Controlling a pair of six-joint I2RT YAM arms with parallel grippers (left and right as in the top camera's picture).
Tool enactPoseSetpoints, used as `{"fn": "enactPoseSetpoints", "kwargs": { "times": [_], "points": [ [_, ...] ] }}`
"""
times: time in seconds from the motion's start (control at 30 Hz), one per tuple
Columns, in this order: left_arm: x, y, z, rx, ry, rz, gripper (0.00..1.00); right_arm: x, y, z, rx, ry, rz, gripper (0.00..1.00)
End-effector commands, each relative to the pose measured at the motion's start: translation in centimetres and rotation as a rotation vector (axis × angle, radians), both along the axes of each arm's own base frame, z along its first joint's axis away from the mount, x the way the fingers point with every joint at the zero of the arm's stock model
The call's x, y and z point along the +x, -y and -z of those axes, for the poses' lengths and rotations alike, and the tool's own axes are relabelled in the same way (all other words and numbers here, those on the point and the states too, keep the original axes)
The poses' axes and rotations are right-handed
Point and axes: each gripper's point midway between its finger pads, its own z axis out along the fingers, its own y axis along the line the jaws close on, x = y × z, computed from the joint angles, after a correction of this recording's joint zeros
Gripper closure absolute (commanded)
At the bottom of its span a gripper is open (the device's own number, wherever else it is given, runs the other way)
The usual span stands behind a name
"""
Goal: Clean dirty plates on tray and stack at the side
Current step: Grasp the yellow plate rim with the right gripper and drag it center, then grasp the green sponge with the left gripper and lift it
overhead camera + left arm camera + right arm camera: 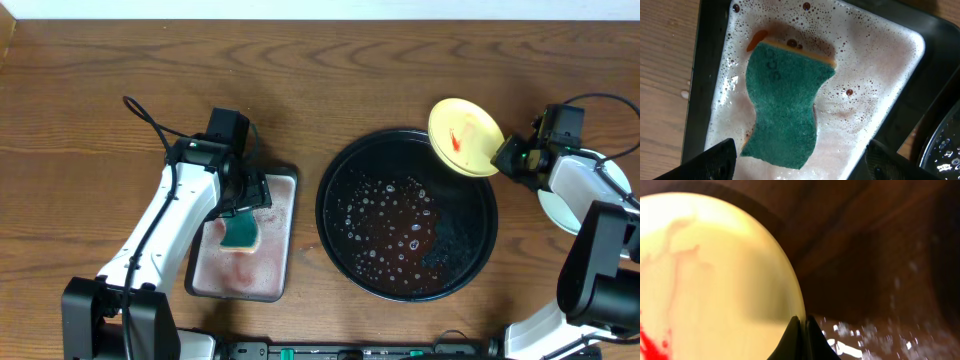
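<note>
I should lower my left gripper into the metal pan, down to the green sponge's narrow middle (239,229) (784,106).
The yellow plate (463,136), smeared with red sauce, is held tilted over the far right rim of the round black tray (345,240). My right gripper (503,155) is shut on the plate's edge; in the right wrist view the fingers (801,325) pinch its rim (715,280). A pale plate (565,208) lies on the table at the far right, mostly hidden under the right arm. My left gripper (245,200) is open above the green sponge (240,233). In the left wrist view its fingers (797,165) straddle the sponge (785,110).
The sponge lies in a rectangular metal pan (282,180) of pinkish foamy water (875,75), left of the tray. The tray holds soapy water with bubbles (400,225). Brown wooden tabletop (400,70) lies all around.
</note>
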Motion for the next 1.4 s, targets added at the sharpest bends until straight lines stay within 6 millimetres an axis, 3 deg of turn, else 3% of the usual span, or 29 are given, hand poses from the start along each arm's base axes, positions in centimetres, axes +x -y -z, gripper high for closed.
{"fn": "enactPoseSetpoints", "kwargs": {
  "times": [0.0,0.17,0.3,0.43,0.6,0.83,0.87,0.9,0.97,1.1,1.17,1.23,1.37],
  "points": [
    [0.0,-0.1,-0.1,0.003,0.002,0.002,0.17,-0.5,-0.6,-2.4,-0.008,0.037,-0.052,0.99],
    [0.0,-0.1,-0.1,0.002,0.002,0.002,0.17,-1.6,-2.2,-6.8,-0.075,0.103,-0.203,0.99],
    [0.0,-0.1,-0.1,0.002,0.002,0.002,0.17,-3.7,-5.8,-8.9,-0.101,0.11,-0.404,0.99],
    [0.0,-0.1,-0.1,0.003,0.002,0.002,0.17,-6.7,-9.7,-8.2,-0.081,0.014,-0.558,0.99],
    [0.0,-0.1,-0.1,0.003,0.002,0.002,0.17,-9.6,-12.5,-6.2,-0.051,-0.103,-0.588,0.99],
    [0.0,-0.1,-0.1,0.003,0.002,0.002,0.17,-11.7,-13.8,-3.7,0.047,-0.199,-0.367,0.99],
    [0.0,-0.1,-0.1,0.003,0.002,0.002,0.17,-12.0,-13.9,-3.6,0.053,-0.207,-0.368,0.88],
    [0.0,-0.1,-0.1,0.003,0.002,0.002,0.17,-12.1,-13.9,-3.5,0.055,-0.212,-0.371,0.71],
    [0.0,-0.1,-0.1,0.002,0.002,0.002,0.17,-11.9,-14.0,-3.7,0.042,-0.193,-0.415,0.63],
    [0.1,-0.1,-0.1,0.002,0.003,0.002,0.17,-10.2,-14.2,-5.7,-0.046,-0.079,-0.658,0.67],
    [0.6,0.0,-0.2,-0.003,0.023,-0.002,0.17,-9.7,-14.0,-6.4,-0.099,-0.047,-0.728,0.65],
    [0.6,0.3,-0.2,-0.025,0.022,-0.011,0.17,-9.2,-13.0,-6.4,-0.156,-0.047,-0.711,0.55],
    [-0.4,1.2,-0.1,-0.08,-0.019,-0.012,0.17,-9.6,-13.7,-6.1,-0.096,-0.055,-0.725,0.54]
  ]
}}
